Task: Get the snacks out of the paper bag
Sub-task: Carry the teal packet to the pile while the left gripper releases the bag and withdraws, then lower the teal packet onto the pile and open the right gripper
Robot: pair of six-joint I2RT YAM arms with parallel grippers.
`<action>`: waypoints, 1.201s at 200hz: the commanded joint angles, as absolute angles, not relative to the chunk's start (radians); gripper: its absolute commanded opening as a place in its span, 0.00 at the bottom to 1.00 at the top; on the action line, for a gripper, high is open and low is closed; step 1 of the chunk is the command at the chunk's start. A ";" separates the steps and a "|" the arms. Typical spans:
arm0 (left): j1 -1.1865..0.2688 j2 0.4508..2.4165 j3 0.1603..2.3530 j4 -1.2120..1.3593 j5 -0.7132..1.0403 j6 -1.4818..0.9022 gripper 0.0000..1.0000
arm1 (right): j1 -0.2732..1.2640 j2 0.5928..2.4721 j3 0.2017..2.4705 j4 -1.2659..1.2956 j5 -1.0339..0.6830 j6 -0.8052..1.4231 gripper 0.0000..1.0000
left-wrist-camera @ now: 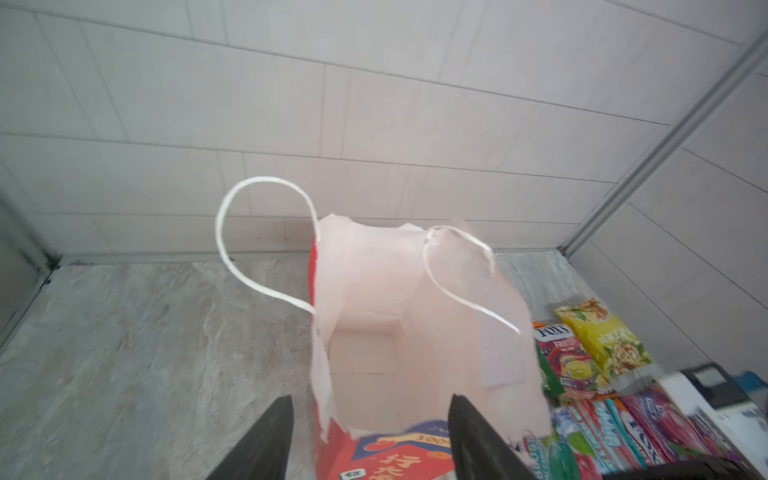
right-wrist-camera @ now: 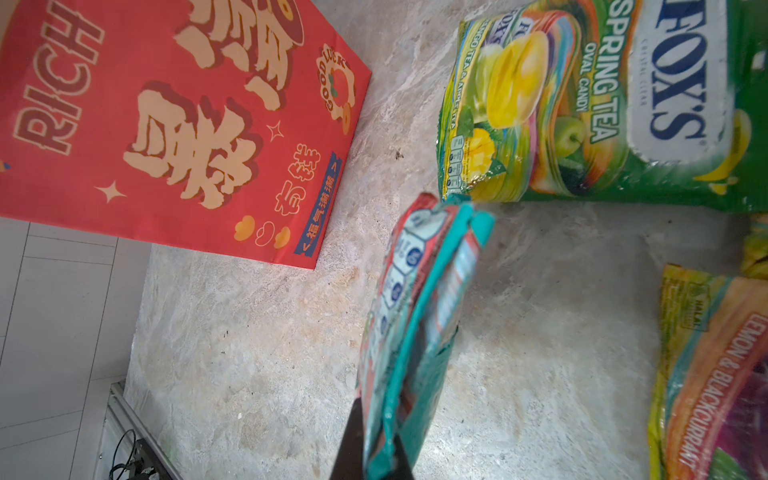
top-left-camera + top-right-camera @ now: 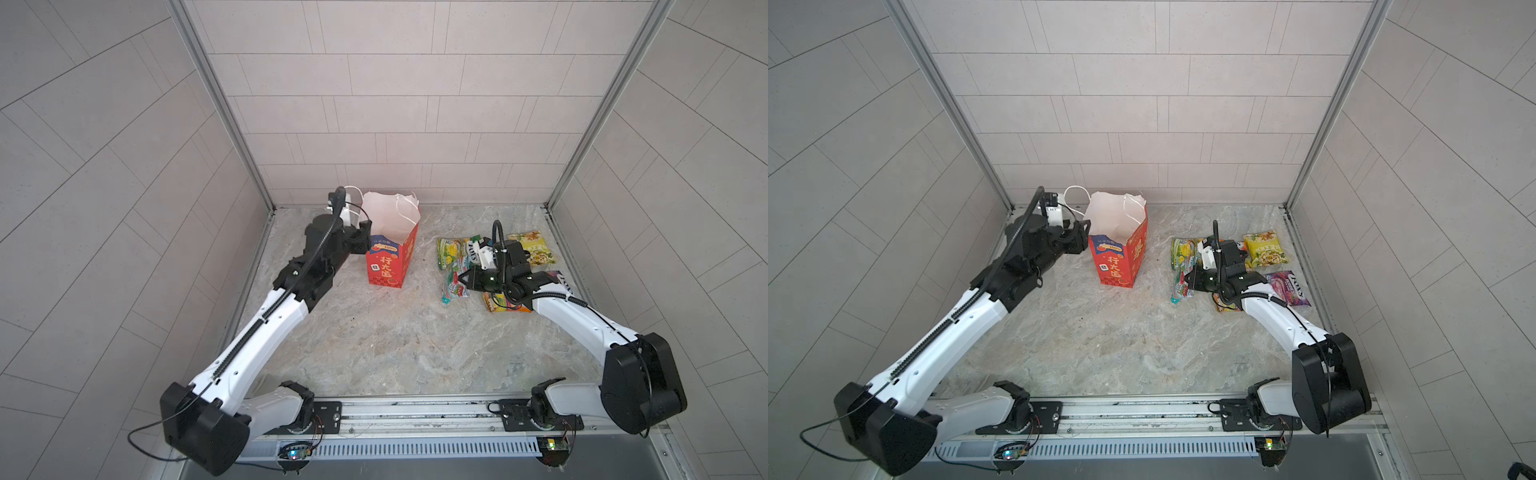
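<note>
The right gripper lowers to the bare tabletop (image 3: 467, 300) (image 2: 552, 340) beside the orange snack next and releases the light blue snack in that open gap, since that lies below the gripper.
The red paper bag (image 3: 390, 257) (image 3: 1121, 257) stands upright at the back left, with its mouth open. In the left wrist view its white inside (image 1: 374, 332) shows bare down to the bottom. My left gripper (image 3: 365, 237) (image 3: 1081, 237) (image 1: 372, 419) is open at the bag's left rim, and the near rim of the bag shows between its fingers. My right gripper (image 3: 468, 279) (image 3: 1190, 280) (image 2: 380, 440) is shut on a light blue snack (image 3: 455, 286) (image 2: 419, 311), held edge-on. Around it on the table lie a green snack (image 3: 451, 249) (image 2: 582, 104), a yellow one (image 3: 536, 249) and an orange one (image 3: 498, 303).
A purple packet (image 3: 559, 280) (image 3: 1289, 286) lies beside the right forearm near the right wall. Tiled walls close in the marble table (image 3: 395, 340) at the back and on both sides. A metal rail (image 3: 415, 409) with both arm bases runs along the front edge.
</note>
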State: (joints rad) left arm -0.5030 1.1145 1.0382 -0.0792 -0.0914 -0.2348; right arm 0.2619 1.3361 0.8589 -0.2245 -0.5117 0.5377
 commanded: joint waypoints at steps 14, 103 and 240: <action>-0.700 0.930 0.719 0.315 -0.236 -0.078 0.66 | 0.266 1.351 0.874 -0.162 -0.550 0.523 0.00; -0.789 0.720 0.325 0.412 0.055 -0.031 0.66 | 0.264 1.464 0.905 -0.262 -0.559 0.458 0.08; -0.789 0.752 0.233 0.449 -0.060 0.099 0.66 | 0.247 1.596 1.051 -0.581 -0.234 0.344 0.00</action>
